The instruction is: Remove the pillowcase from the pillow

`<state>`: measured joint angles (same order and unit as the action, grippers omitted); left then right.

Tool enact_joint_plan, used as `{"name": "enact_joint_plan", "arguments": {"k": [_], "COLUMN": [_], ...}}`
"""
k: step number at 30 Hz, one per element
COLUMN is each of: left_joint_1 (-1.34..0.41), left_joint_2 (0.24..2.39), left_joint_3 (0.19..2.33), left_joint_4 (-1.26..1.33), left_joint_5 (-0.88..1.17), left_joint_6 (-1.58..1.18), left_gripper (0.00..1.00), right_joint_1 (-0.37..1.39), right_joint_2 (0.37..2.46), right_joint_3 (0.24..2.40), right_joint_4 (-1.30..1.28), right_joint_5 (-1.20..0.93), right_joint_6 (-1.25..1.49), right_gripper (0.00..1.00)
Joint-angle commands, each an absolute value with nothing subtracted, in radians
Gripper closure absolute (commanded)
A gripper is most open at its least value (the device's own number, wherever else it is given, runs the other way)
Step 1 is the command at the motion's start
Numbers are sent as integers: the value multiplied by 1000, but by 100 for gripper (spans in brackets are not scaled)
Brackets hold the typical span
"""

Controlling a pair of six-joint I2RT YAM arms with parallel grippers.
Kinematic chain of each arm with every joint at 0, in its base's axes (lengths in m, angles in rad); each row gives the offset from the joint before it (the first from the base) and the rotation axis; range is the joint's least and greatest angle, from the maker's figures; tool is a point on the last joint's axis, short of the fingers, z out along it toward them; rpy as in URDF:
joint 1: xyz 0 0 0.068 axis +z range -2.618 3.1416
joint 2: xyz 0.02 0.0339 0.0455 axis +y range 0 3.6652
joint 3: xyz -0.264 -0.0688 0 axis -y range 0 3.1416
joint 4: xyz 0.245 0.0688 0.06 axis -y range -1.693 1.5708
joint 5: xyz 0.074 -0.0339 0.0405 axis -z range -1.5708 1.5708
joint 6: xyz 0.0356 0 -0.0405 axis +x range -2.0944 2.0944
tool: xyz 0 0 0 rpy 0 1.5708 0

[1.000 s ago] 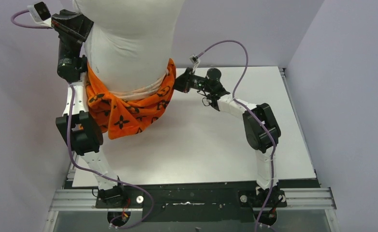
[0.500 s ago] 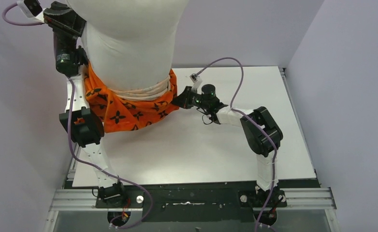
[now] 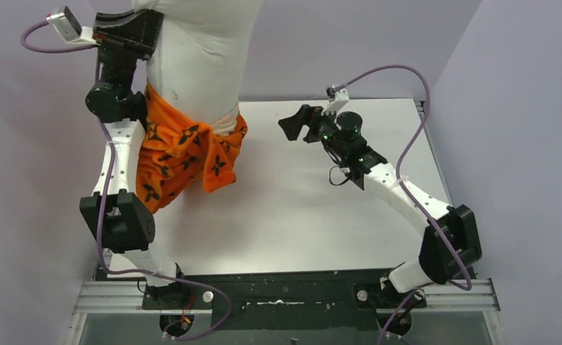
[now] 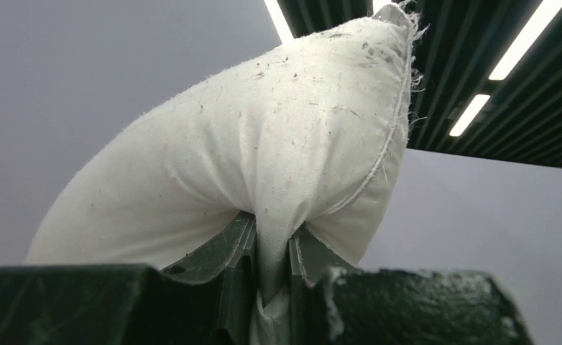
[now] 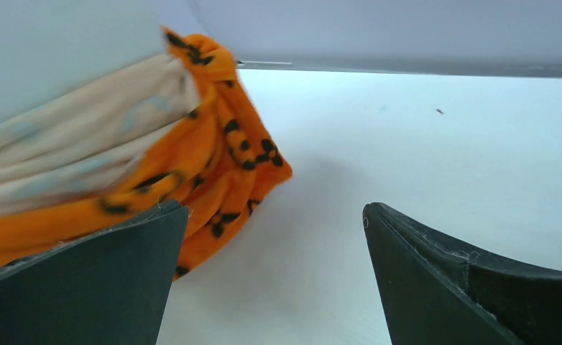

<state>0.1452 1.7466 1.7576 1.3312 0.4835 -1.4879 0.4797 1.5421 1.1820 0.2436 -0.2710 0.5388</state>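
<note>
The pillowcase's drooping fold (image 3: 219, 172) hangs to my right gripper's left in the top view, so next I should bring that gripper back and across the table onto it.
The white pillow (image 3: 203, 54) hangs upright at the back left. My left gripper (image 3: 147, 30) holds it high; in the left wrist view that gripper (image 4: 271, 248) is shut on a pinched fold of the pillow (image 4: 264, 144). The orange pillowcase (image 3: 185, 147) with black motifs is bunched around the pillow's lower end and droops toward the table. My right gripper (image 3: 296, 123) stands open to the right of it, apart from the cloth. In the right wrist view the gripper (image 5: 274, 215) has nothing between its fingers, and the pillowcase (image 5: 217, 154) hangs at the left.
The white table (image 3: 321, 215) lies below, with grey walls on three sides. The left arm's links (image 3: 116, 215) stand along the table's left edge, beside the hanging cloth. The right arm (image 3: 407, 201) stretches across the right half.
My right gripper has opened, let go of the pillowcase's edge and drawn away to the right. The freed pillowcase has swung left and hangs bunched. The left gripper still holds the pillow.
</note>
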Motion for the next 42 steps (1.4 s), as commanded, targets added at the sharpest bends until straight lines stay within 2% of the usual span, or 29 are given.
{"name": "enact_joint_plan", "arguments": {"k": [1, 5, 9, 13, 17, 19, 21, 24, 27, 35, 37, 42], "left_joint_1": [27, -115, -190, -277, -365, -408, -445, -475, -483, -483, -483, -485], "left_joint_2": [1589, 1583, 1598, 1613, 1641, 1652, 1669, 1696, 1710, 1688, 1685, 1688], "left_joint_3": [1759, 1737, 1727, 1701, 1688, 1689, 1709, 1745, 1772, 1799, 1802, 1788], "left_joint_4": [1127, 1050, 1022, 1003, 995, 1002, 1004, 1002, 988, 938, 936, 963], "left_joint_5": [244, 108, 40, -61, -182, -229, -270, -296, -291, -257, -254, -255], "left_joint_6": [-1052, -804, -654, -397, -170, -85, -25, 19, 15, 20, 20, 18], "left_gripper": [100, 100, 100, 100, 100, 100, 100, 100, 100, 100, 100, 100], "right_joint_1": [680, 890, 1017, 1123, 1191, 1198, 1202, 1233, 1228, 945, 908, 865], "right_joint_2": [1449, 1423, 1363, 1249, 1098, 1043, 1052, 1165, 1219, 1084, 1066, 1129], "right_joint_3": [1069, 996, 943, 900, 815, 780, 828, 990, 1013, 861, 858, 908], "right_joint_4": [298, 344, 370, 257, 272, 350, 305, 106, 88, 94, 85, 85], "right_joint_5": [-85, 76, 235, 647, 814, 703, 616, 664, 661, 411, 328, -52], "right_joint_6": [449, 423, 432, 560, 593, 521, 470, 450, 458, 558, 511, 456], "right_gripper": [2, 3, 4, 5, 5, 5, 5, 6, 5, 7, 7, 7]}}
